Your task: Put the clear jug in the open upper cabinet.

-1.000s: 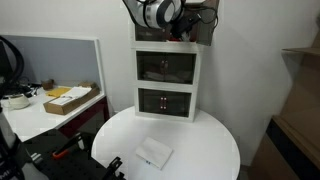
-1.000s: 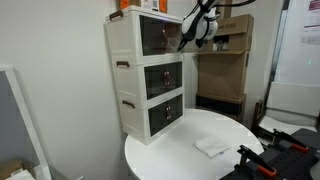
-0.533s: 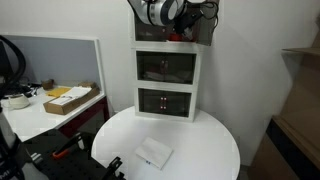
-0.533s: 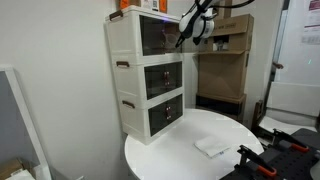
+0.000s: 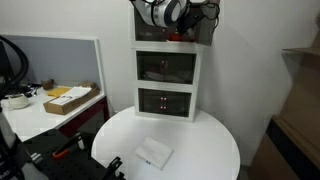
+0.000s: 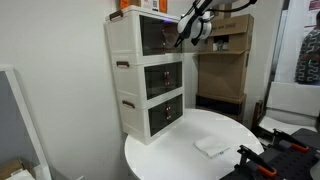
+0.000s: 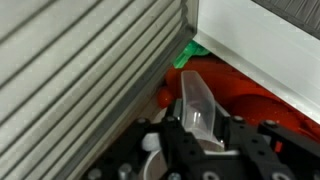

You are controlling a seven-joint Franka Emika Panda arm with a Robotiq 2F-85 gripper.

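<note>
My gripper will next move slightly deeper toward the red things in the open upper cabinet and let go of the clear jug, because the jug is already close to them.
In the wrist view my gripper [image 7: 200, 128] is shut on the clear jug [image 7: 197, 103], a small transparent vessel held between the black fingers. Red and green things [image 7: 240, 92] lie just behind it, inside the open upper cabinet. In both exterior views the arm reaches up to the open upper cabinet [image 5: 203, 36] [image 6: 150, 33], the topmost box of the white-framed stack, and my gripper [image 5: 177, 30] [image 6: 184, 36] is at its opening. The jug can be made out only faintly in the exterior views.
Two lower boxes with dark fronts [image 5: 166, 68] [image 6: 163, 78] stand below. A flat white cloth [image 5: 154, 153] [image 6: 212, 146] lies on the round white table [image 5: 210, 140]. A desk with a cardboard box [image 5: 70, 98] stands to one side. Cardboard boxes [image 6: 228, 60] stand behind.
The arm has risen slightly and moved a little closer to the upper cabinet's opening. A person has also come into view at the right edge of the second exterior view.
</note>
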